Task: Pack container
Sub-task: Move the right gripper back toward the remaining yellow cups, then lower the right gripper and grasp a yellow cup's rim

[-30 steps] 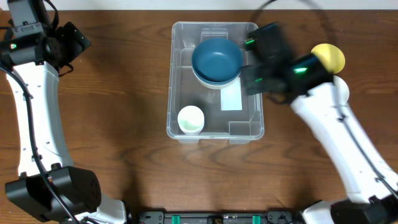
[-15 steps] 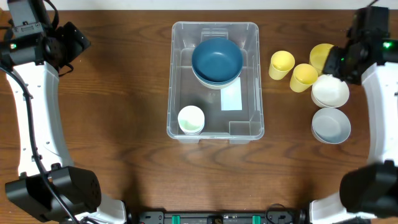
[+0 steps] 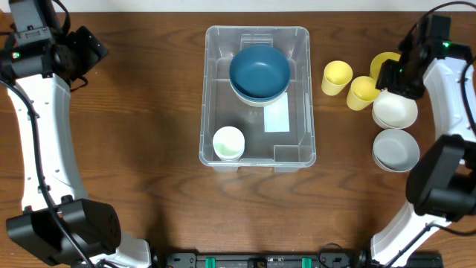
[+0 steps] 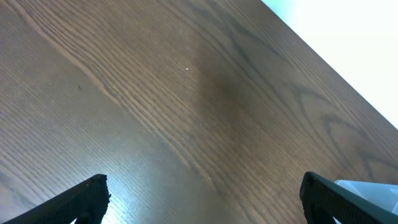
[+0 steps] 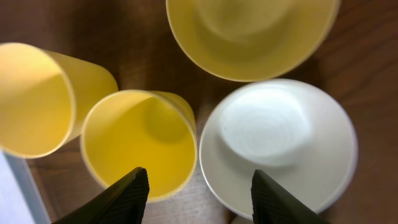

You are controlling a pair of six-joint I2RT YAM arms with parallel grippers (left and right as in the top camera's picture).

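My right gripper moves down next to straddle and close on the yellow cup's rim beside the white bowl, as that side already sits between my open fingers.
The clear container (image 3: 256, 30) stands mid-table. Inside it are a blue bowl (image 3: 259, 72) at the far end and a white cup (image 3: 228, 143) at the near left corner. My right gripper (image 3: 392, 74) hovers open over the dishes on the right, holding nothing. In the right wrist view its fingertips (image 5: 133, 194) straddle the gap between a yellow cup (image 5: 140, 142) and a white bowl (image 5: 280, 140). My left gripper (image 3: 94, 49) hangs open at the far left over bare wood (image 4: 186, 112), with a corner of the container (image 4: 373, 193) just beyond its right finger.
Right of the container stand two yellow cups (image 3: 336, 77) (image 3: 362, 92), a yellow bowl (image 3: 384, 64), the white bowl (image 3: 395, 111) and a pale grey bowl (image 3: 396, 150). A white label (image 3: 277, 117) lies on the container's floor.
My right arm has swung from above the container's right side out to the dishes on the right, settling over the yellow cup and white bowl. The left arm has not moved.
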